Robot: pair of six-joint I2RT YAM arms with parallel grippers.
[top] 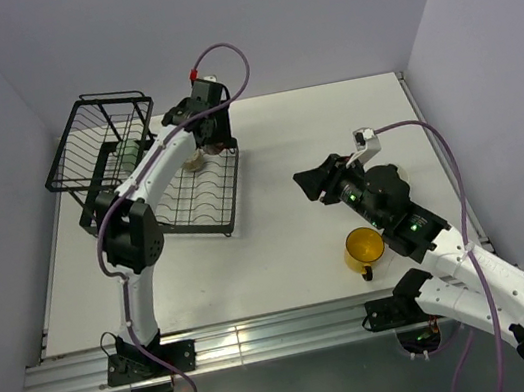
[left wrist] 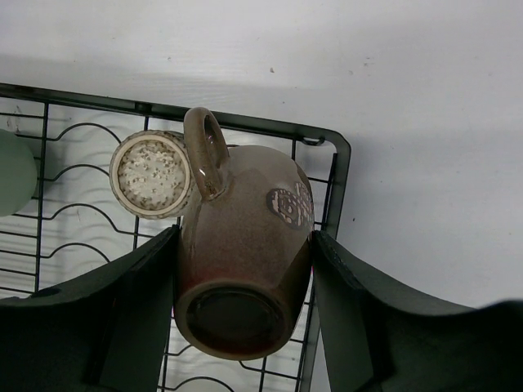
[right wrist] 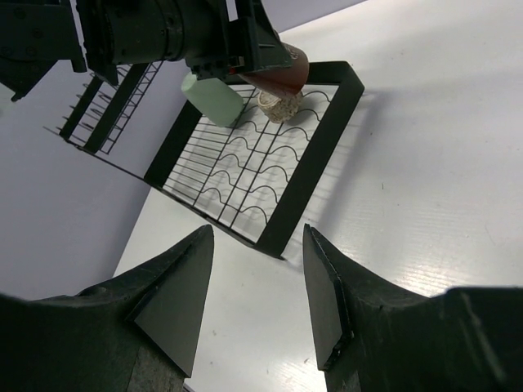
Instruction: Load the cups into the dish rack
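The small dark brown mug [left wrist: 245,261] needs to go onto the wires in the tray's free corner, so my left gripper will first go down beside the beige speckled cup.
My left gripper [left wrist: 243,237] is shut on the small dark brown mug [left wrist: 245,261], its fingers pressing both sides; the mug's base faces the wrist camera. It hangs over the far right corner of the dish rack's [left wrist: 339,180] flat tray. The beige speckled cup [left wrist: 151,174] stands in the tray, close against the mug's handle. The pale green cup [right wrist: 211,100] lies further in, by the taller basket. The yellow mug [top: 363,249] stands on the table beside my right arm. My right gripper [top: 313,187] is open and empty above the table, facing the rack [right wrist: 319,155].
The rack [top: 85,115] fills the table's far left corner against the left wall. White walls close the back and both sides. A purple cable loops over each arm. The metal rail holding both bases runs along the near edge.
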